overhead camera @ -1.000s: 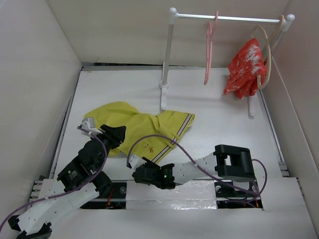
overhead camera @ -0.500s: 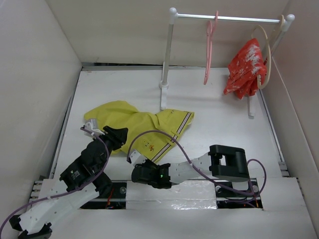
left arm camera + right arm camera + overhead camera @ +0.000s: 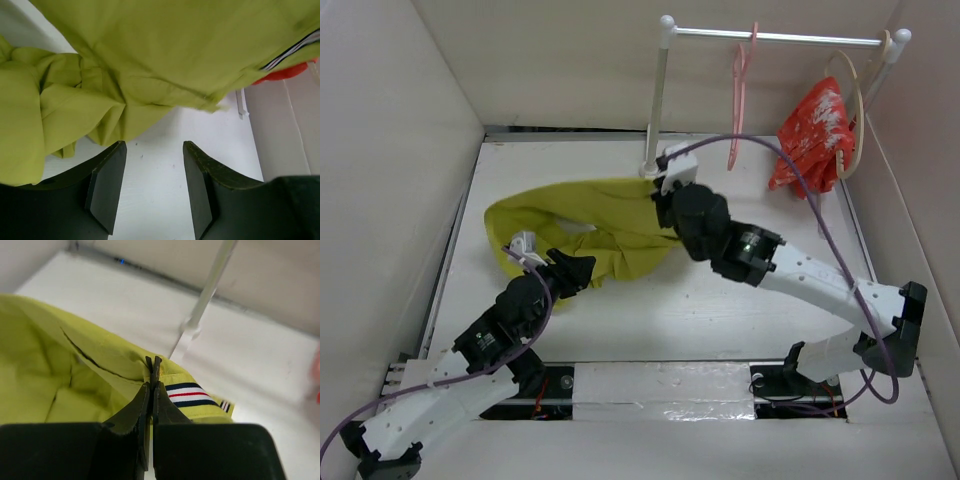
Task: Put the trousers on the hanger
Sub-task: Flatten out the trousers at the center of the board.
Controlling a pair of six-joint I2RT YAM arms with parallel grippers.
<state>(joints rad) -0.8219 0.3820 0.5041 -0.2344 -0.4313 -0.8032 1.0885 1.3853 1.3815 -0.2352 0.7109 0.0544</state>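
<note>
My right gripper moves down toward bare tabletop by the red garment, to its right in the top view, and releases next, to spread the bunched trousers.
The mustard-yellow trousers (image 3: 605,225) hang in a stretched fold between the table's left side and my right gripper (image 3: 662,203). That gripper is shut on the cloth right beside the striped waistband (image 3: 192,394), near the rack's left post; in the right wrist view the gripper (image 3: 153,362) pinches the trousers (image 3: 60,375) between closed fingers. My left gripper (image 3: 586,272) stands open just in front of the hanging cloth. Its fingers (image 3: 107,185) show only bare table between them, the trousers (image 3: 150,60) above. The pink hanger (image 3: 739,100) hangs empty on the rail.
A white clothes rack (image 3: 770,38) stands at the back, its left post (image 3: 655,110) close behind my right gripper. A red patterned garment (image 3: 810,135) hangs on a beige hanger (image 3: 850,80) at the rail's right end. Pale walls (image 3: 390,150) enclose the table on three sides.
My right gripper shut on the waistband near the front edge, then swung up and back to the rack post, lifting the trousers. The left gripper opened wider and shifted slightly right.
</note>
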